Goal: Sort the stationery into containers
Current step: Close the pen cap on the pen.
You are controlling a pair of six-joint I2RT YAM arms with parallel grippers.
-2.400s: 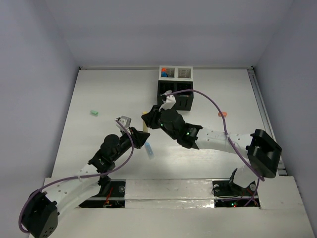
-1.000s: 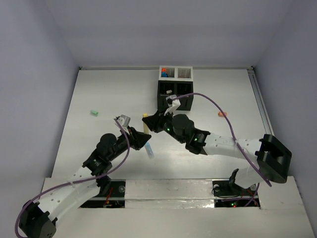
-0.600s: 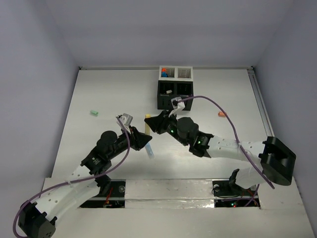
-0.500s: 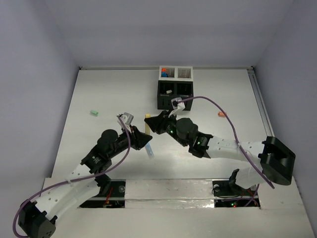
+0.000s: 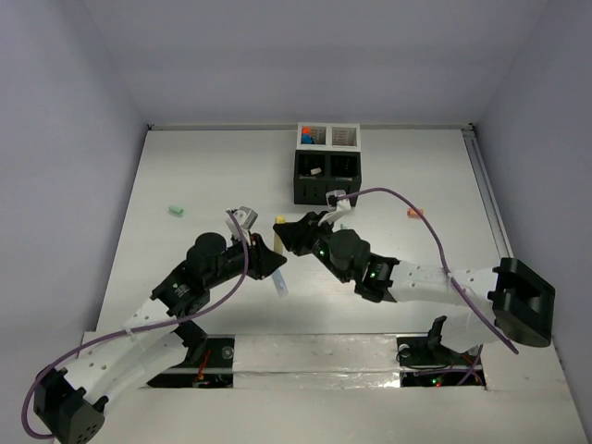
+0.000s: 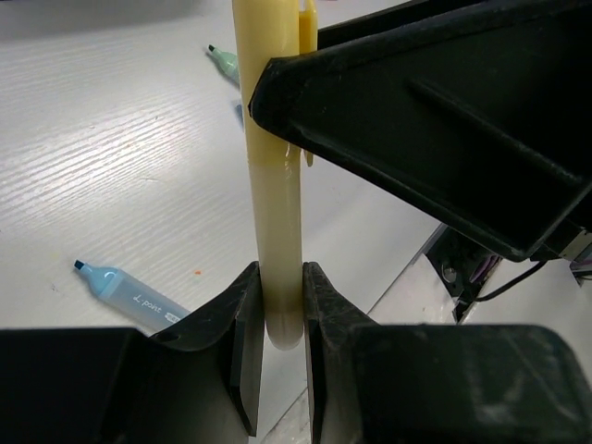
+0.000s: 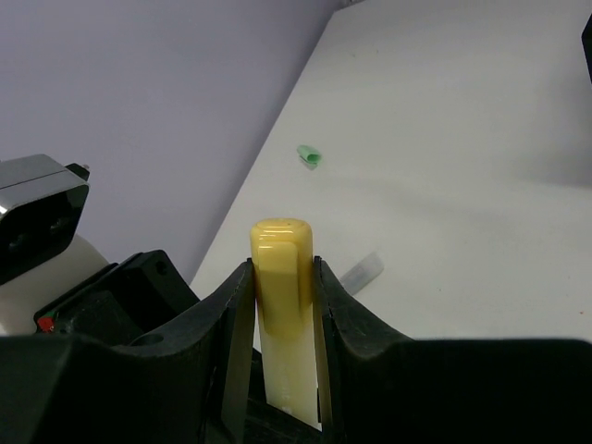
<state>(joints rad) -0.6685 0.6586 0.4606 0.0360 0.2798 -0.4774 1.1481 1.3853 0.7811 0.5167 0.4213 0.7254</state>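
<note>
My right gripper will next swing outward over the organizer's empty black section (image 5: 345, 166), lower the highlighter in and let it go, because that section is open and has room inside.
A pale yellow highlighter (image 6: 273, 185) is held off the table by both grippers. My left gripper (image 6: 282, 314) is shut on its barrel end. My right gripper (image 7: 282, 287) is shut on its capped end (image 7: 282, 250). From above, the two grippers meet at the table's middle, left gripper (image 5: 270, 262) below right gripper (image 5: 287, 231), with a bit of the highlighter (image 5: 261, 243) showing between them. The black-and-white organizer (image 5: 326, 162) stands at the back, some pens in its white part. A blue highlighter (image 5: 278, 282) lies on the table just under the grippers.
A small green piece (image 5: 175, 211) lies at the left and a small orange piece (image 5: 414, 213) at the right. A teal highlighter (image 6: 222, 60) lies beyond the yellow one in the left wrist view. The right arm's purple cable (image 5: 398, 199) loops above the table.
The right arm's wrist has sunk toward the near edge and its elbow has swung right. The left gripper has edged up and right. Both stay shut on the yellow highlighter.
</note>
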